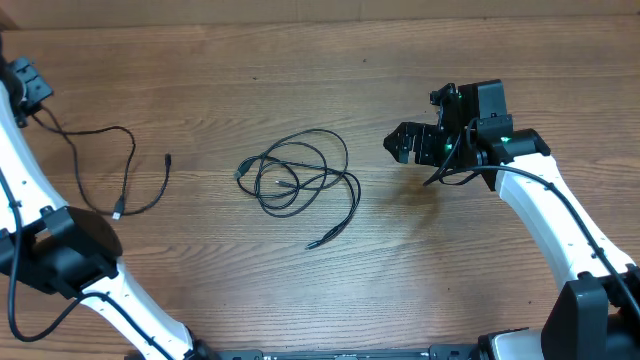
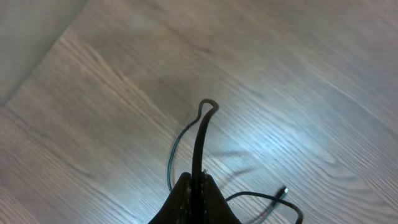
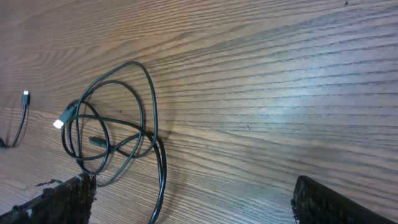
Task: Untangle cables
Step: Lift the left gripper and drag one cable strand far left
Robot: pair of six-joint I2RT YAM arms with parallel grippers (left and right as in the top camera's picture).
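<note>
My left gripper moves to the left in the overhead view next, toward bare wood by the pale surface, to free the cable away from the tangle.
A tangle of thin black cables (image 1: 300,175) lies coiled at the table's middle, with one end trailing toward the front (image 1: 318,243). In the right wrist view the tangle (image 3: 115,134) shows a silver-tipped plug (image 3: 59,123). A separate black cable (image 1: 128,165) lies at the left, its plug ends resting on the table. My left gripper (image 1: 33,98) at the far left is shut on this cable; in the left wrist view the cable (image 2: 205,115) rises in a small loop out of the closed fingers (image 2: 199,183). My right gripper (image 1: 403,143) is open and empty, to the right of the tangle (image 3: 193,202).
The wooden table (image 1: 480,270) carries nothing else. The separated cable's free plug (image 2: 283,191) lies near my left gripper, and its other end (image 3: 25,94) shows at the left edge of the right wrist view. A pale surface (image 2: 25,37) borders the table's far left.
</note>
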